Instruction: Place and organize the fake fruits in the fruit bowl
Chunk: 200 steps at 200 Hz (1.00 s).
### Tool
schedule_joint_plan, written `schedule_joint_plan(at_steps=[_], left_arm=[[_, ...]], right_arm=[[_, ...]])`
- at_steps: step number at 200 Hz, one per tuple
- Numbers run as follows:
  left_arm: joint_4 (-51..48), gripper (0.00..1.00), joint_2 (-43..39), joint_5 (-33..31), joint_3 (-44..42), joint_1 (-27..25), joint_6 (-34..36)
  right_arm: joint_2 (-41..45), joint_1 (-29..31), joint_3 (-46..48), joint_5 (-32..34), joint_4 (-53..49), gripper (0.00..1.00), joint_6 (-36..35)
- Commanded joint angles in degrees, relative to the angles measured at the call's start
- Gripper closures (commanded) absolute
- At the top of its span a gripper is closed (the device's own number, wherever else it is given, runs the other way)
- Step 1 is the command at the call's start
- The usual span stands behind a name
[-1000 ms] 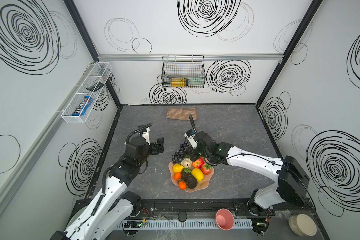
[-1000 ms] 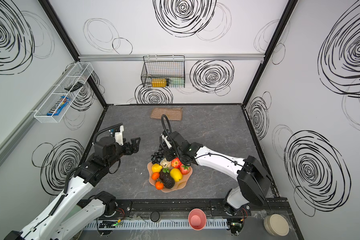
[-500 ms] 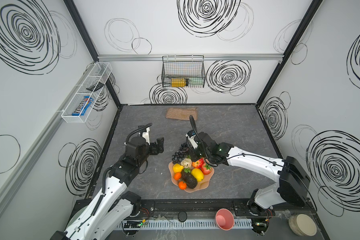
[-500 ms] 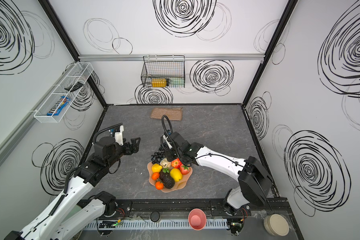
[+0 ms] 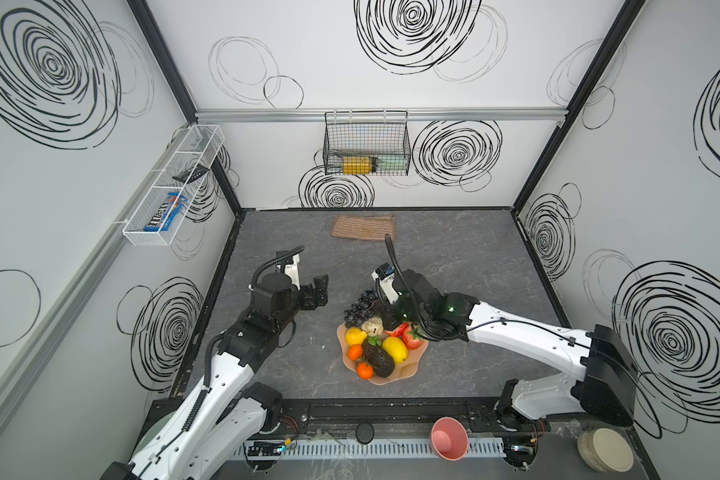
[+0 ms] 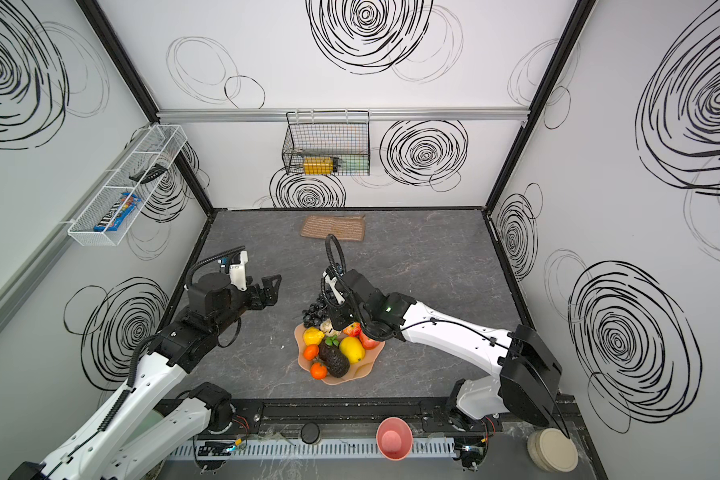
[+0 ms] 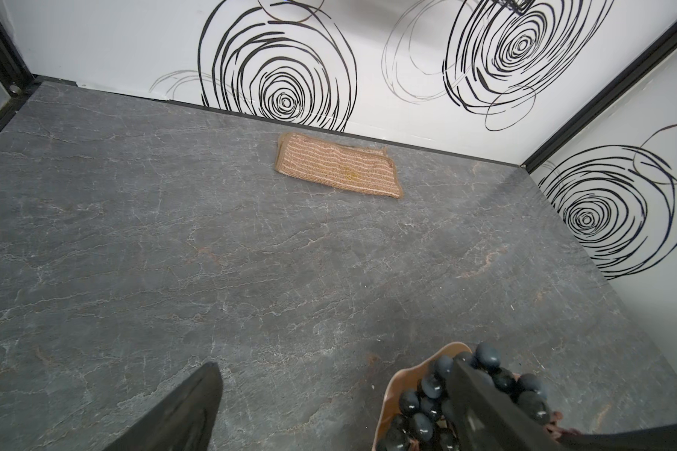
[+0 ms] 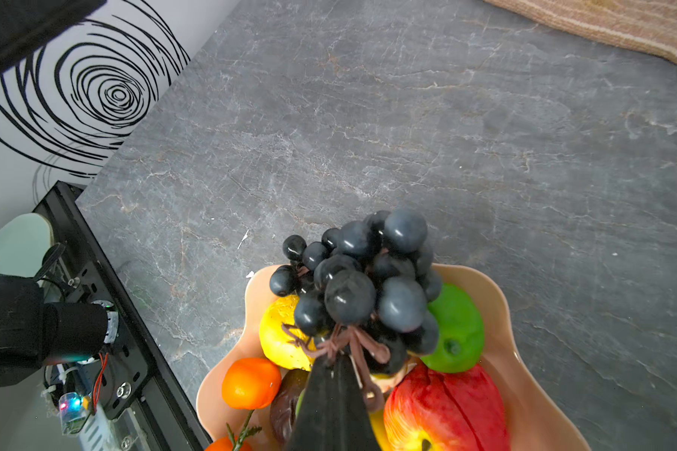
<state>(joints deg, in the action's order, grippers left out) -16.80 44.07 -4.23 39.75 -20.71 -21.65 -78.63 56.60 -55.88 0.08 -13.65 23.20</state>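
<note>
The robot next needs to lower the grape bunch (image 5: pixel 358 311) with its right gripper onto the bowl's far rim and let go of the brown stem, because the bunch already hangs over that rim.
The peach-pink fruit bowl (image 5: pixel 408 370) (image 6: pixel 364 370) sits at the front middle of the table. It holds a lemon (image 5: pixel 395 349), a red apple (image 5: pixel 414 337), an avocado (image 5: pixel 378 359), two oranges (image 5: pixel 355 352) and a lime (image 8: pixel 454 332). My right gripper (image 8: pixel 335 365) is shut on the brown stem of the black grape bunch (image 5: pixel 358 311) (image 8: pixel 368 281). The bunch hangs over the bowl's far rim (image 8: pixel 524 351). To the left of the bowl my left gripper (image 5: pixel 319 291) (image 7: pixel 335 390) is open and holds nothing.
A tan woven mat (image 5: pixel 364 227) lies by the back wall. A wire basket (image 5: pixel 366 145) hangs on that wall, and a white wire shelf (image 5: pixel 171 187) on the left wall. At the front rail are a pink cup (image 5: pixel 449 438) and stacked plates (image 5: pixel 605 449).
The right gripper with the grape bunch has shifted only very slightly over the bowl. The left arm has stayed still and open.
</note>
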Motion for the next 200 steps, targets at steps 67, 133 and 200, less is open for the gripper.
schedule_joint_plan(at_steps=[67,133,200], left_arm=[[2.21,0.06,0.02,0.37,0.51,0.46,-0.32],[2.22,0.05,0.13,0.41,0.59,0.41,-0.32],[2.30,0.06,0.13,0.63,0.42,0.56,-0.32]], right_arm=[[-6.12,-0.97,-1.00,-1.15,-0.38,0.95,2.50],[-3.23,-0.97,0.10,-0.27,-0.74,0.94,2.62],[-1.88,-1.12,1.09,-0.32,0.11,0.78,2.61]])
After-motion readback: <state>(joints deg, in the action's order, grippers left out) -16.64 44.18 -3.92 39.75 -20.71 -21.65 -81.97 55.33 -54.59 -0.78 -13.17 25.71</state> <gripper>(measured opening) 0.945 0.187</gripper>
